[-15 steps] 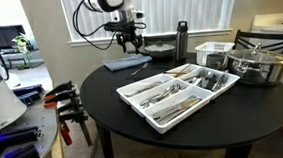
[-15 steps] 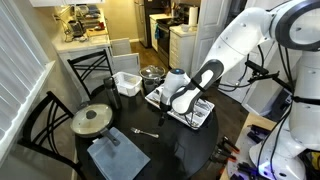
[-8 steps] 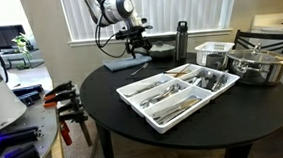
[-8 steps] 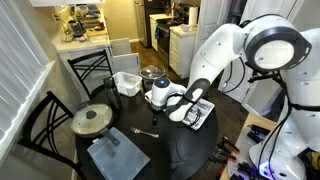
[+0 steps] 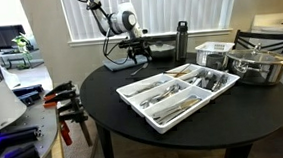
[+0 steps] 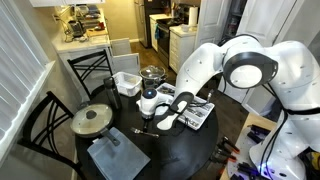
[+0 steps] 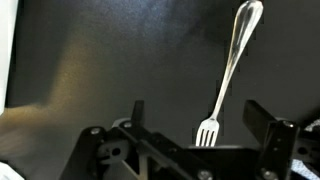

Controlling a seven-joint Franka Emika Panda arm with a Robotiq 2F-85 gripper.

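The fork's tined end [image 7: 208, 130] lies below my gripper, between my spread fingers. Next, I will lower my gripper down onto that end and close my fingers there.
A silver fork [image 7: 228, 70] lies flat on the black round table [image 5: 134, 115]. In the wrist view its tines point toward me and sit between my two spread fingers, handle running away. My gripper [image 7: 195, 118] is open and empty, lowered just above the fork. In an exterior view the gripper [image 6: 148, 112] hangs over the fork [image 6: 147, 132] near the table's middle. In an exterior view the gripper [image 5: 134, 51] is at the far side of the table by a grey-blue cloth [image 5: 125, 63].
A white cutlery tray [image 5: 177, 91] with several utensils sits mid-table. A white basket [image 5: 214, 53], a steel pot [image 5: 260, 65], a dark bottle [image 5: 182, 39] and a lidded pan [image 6: 92, 120] stand around. A grey cloth [image 6: 116, 155] lies near the edge. Chairs ring the table.
The arm has swung across the table away from the cutlery tray and lowered, bringing the open gripper down over the fork.
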